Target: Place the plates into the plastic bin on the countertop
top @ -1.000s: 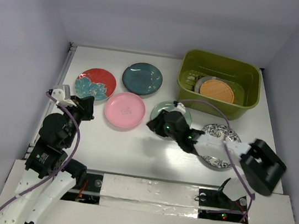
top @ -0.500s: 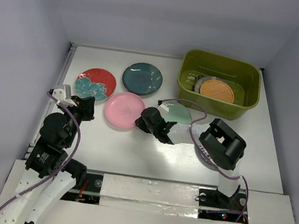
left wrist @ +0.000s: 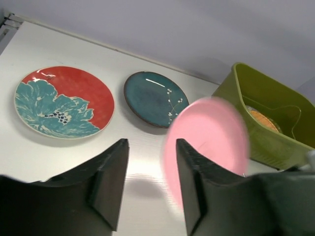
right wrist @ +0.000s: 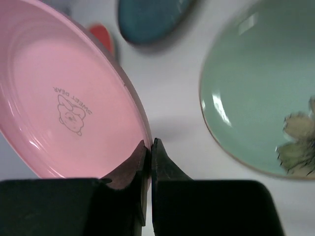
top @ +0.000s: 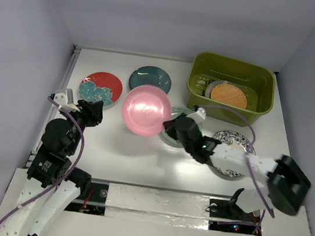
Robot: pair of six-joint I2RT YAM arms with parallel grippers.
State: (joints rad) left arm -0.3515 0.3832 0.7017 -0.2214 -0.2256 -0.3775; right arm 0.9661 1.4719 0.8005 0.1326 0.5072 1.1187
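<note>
The bin (top: 235, 63) stands open outward of my right gripper, to its right in the top view. I will carry the pink plate over the bin's wicker mat (top: 229, 95) and let go of the pink plate.
My right gripper (top: 168, 126) (right wrist: 150, 143) is shut on the rim of the pink plate (top: 145, 109) (right wrist: 74, 98), which hangs tilted above the countertop (top: 122, 157). In the left wrist view the pink plate (left wrist: 211, 132) is blurred. The mint green plate (top: 180, 114) (right wrist: 261, 108) lies partly under the right gripper. The red plate (top: 100, 88) (left wrist: 64, 102) and the dark teal plate (top: 150, 77) (left wrist: 155, 98) lie flat at the back left. My left gripper (top: 91, 112) (left wrist: 150, 142) is open and holds nothing, short of the red plate. The olive plastic bin (top: 235, 63) (left wrist: 266, 142) holds a round woven wicker mat (top: 229, 95) on a grey plate (top: 214, 85).
A black-and-white patterned plate (top: 234, 141) lies near the front right, partly under the right arm. Pale lavender walls (top: 26, 47) close the countertop on three sides. The right arm's purple cable (top: 229, 111) loops above the mint plate.
The right gripper has shut on the pink plate's rim and lifted it off the countertop, tilting it. The left gripper has opened and stayed in place.
</note>
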